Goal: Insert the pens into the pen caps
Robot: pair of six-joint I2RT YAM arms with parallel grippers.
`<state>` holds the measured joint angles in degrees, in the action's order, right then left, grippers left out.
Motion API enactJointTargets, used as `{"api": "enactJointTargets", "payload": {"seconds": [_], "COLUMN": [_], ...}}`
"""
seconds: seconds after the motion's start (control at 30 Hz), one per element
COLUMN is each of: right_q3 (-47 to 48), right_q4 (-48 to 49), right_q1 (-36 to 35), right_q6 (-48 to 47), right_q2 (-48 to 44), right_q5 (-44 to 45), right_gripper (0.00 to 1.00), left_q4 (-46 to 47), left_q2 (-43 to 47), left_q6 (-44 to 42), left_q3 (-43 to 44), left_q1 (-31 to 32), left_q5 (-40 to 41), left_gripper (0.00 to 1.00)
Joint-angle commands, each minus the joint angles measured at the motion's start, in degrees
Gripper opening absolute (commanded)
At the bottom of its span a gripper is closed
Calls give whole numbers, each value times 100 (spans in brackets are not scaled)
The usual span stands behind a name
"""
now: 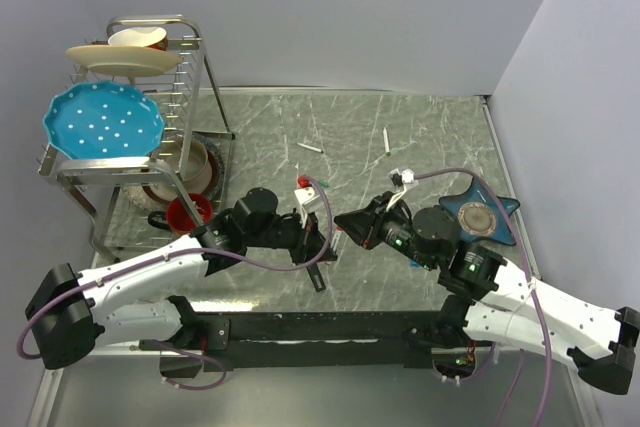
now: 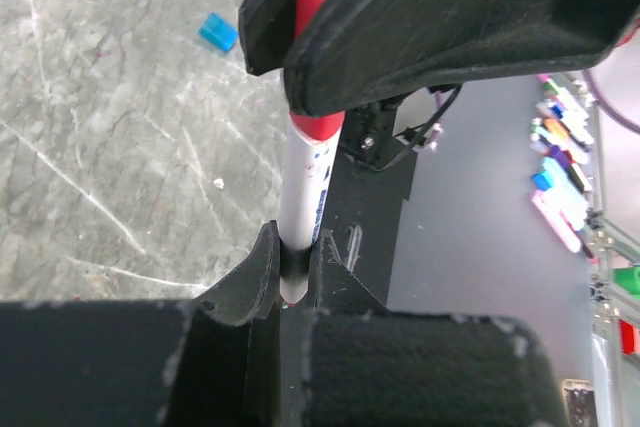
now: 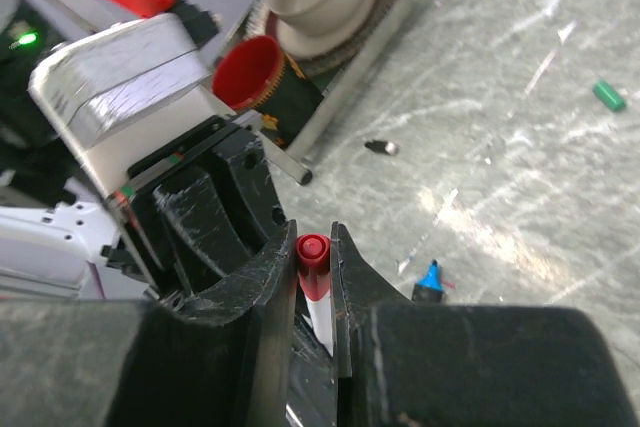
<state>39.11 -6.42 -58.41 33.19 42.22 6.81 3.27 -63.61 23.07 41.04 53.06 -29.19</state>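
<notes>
I should move my left gripper outward and down and release the white pen on the bare middle of the tabletop, because the red cap already sits on it.
A thin white-barrelled pen is held between both grippers above the table. My left gripper is shut on the pen's bare end. My right gripper is shut on the red cap, which sits on the pen's other end. In the top view the two grippers meet nose to nose at the table's middle. Two more white pens lie at the back. A green cap, a black cap and a blue cap lie loose. A black pen with a blue tip lies beside my right fingers.
A dish rack stands at the left with a blue plate, a cream plate and bowls. A red cup sits at its foot near my left arm. A blue star-shaped coaster lies at the right.
</notes>
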Motion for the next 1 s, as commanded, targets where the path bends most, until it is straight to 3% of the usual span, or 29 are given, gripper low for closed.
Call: {"api": "enactJointTargets", "payload": {"seconds": [0.0,0.37,0.77,0.97], "right_q3": [-457,-519,-755,-1019], "right_q4": [-756,-695,-721,-195], "right_q1": [-425,-644,-926,-926], "right_q6": [-23,328,188,275], "right_q2": [15,568,789,814], "right_q5": [-1639,-1779,-1604,-1998], "right_gripper": [0,0,0,0], "left_q4": [1889,1360,2143,2134], "left_q2": [200,112,314,157], "left_q6": [347,171,717,751], "left_q3": [448,652,97,221], "left_q1": [-577,-735,-1500,-1579], "left_q5": [466,1126,581,414], "left_gripper": [1,1,1,1]}}
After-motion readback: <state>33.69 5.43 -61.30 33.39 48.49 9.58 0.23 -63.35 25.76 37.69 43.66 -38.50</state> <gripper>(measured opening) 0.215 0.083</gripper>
